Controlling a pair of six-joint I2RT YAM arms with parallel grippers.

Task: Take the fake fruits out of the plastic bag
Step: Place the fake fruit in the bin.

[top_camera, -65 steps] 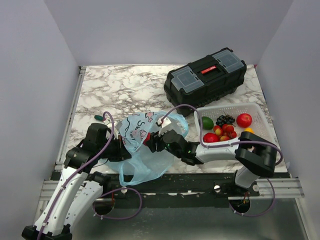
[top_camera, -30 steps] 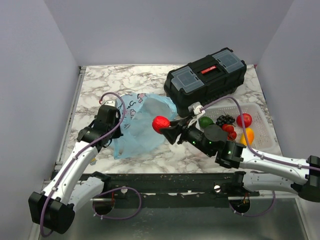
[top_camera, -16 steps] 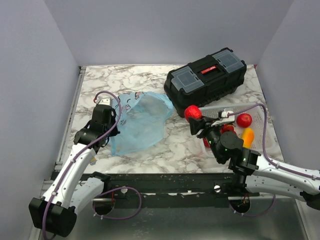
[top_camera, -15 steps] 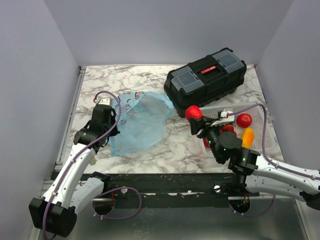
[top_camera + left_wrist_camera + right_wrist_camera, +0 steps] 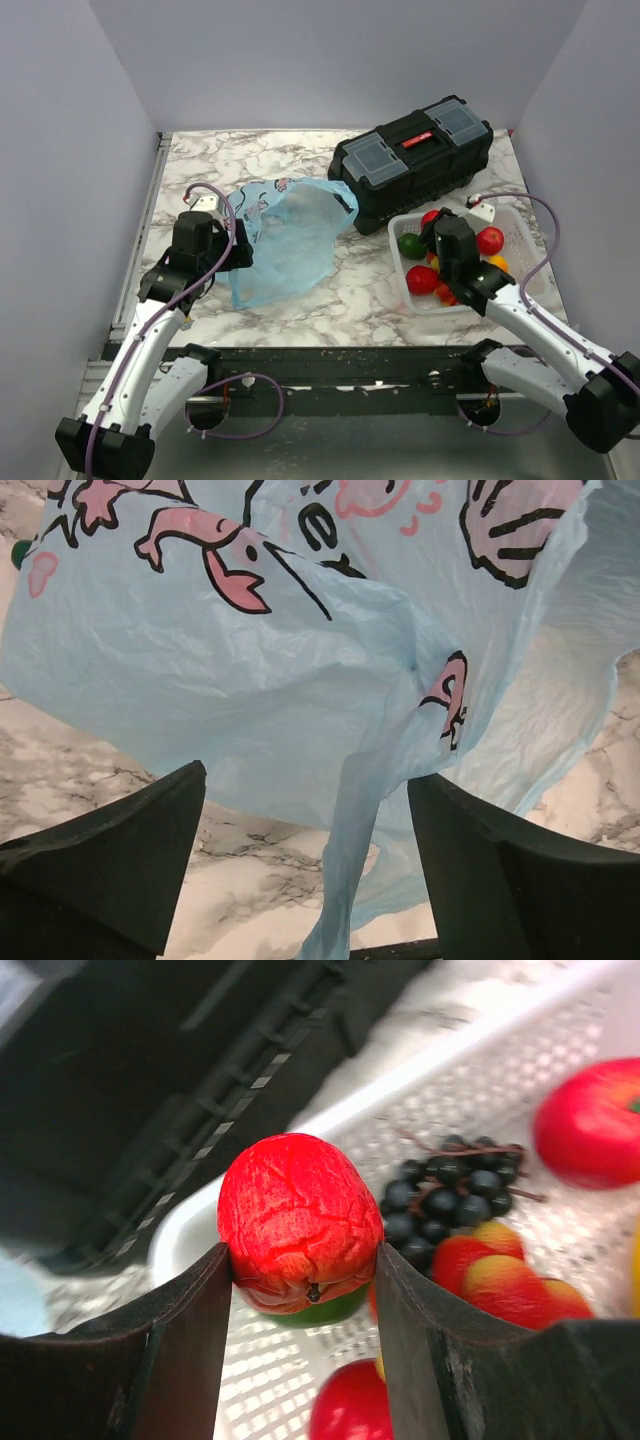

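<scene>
The wrinkled red fruit already hangs inside the basket, so the robot will next lower its right gripper slightly over the green fruit (image 5: 335,1310) beside the dark grapes (image 5: 450,1195) and open it.
The light-blue plastic bag (image 5: 290,235) with pink figures lies crumpled on the marble table, left of centre. My left gripper (image 5: 240,257) sits at its left edge, open. In the left wrist view the bag (image 5: 300,680) fills the frame and a loose strip of it hangs between the wide-apart fingers (image 5: 110,860), not pinched. My right gripper (image 5: 433,225) is shut on a wrinkled red fruit (image 5: 300,1215), held just above the white basket (image 5: 520,215). Beneath it lie a green fruit (image 5: 335,1310), dark grapes (image 5: 450,1195) and other red fruits (image 5: 489,240).
A black toolbox (image 5: 410,155) stands at the back, right behind the basket and touching the bag's right corner. In the right wrist view the toolbox (image 5: 150,1080) is close beyond the basket rim (image 5: 400,1085). Grey walls enclose the table on three sides.
My left gripper has opened and let go of the bag, which has settled on the table. The right arm has carried the red fruit rightward from mid-table to over the basket.
</scene>
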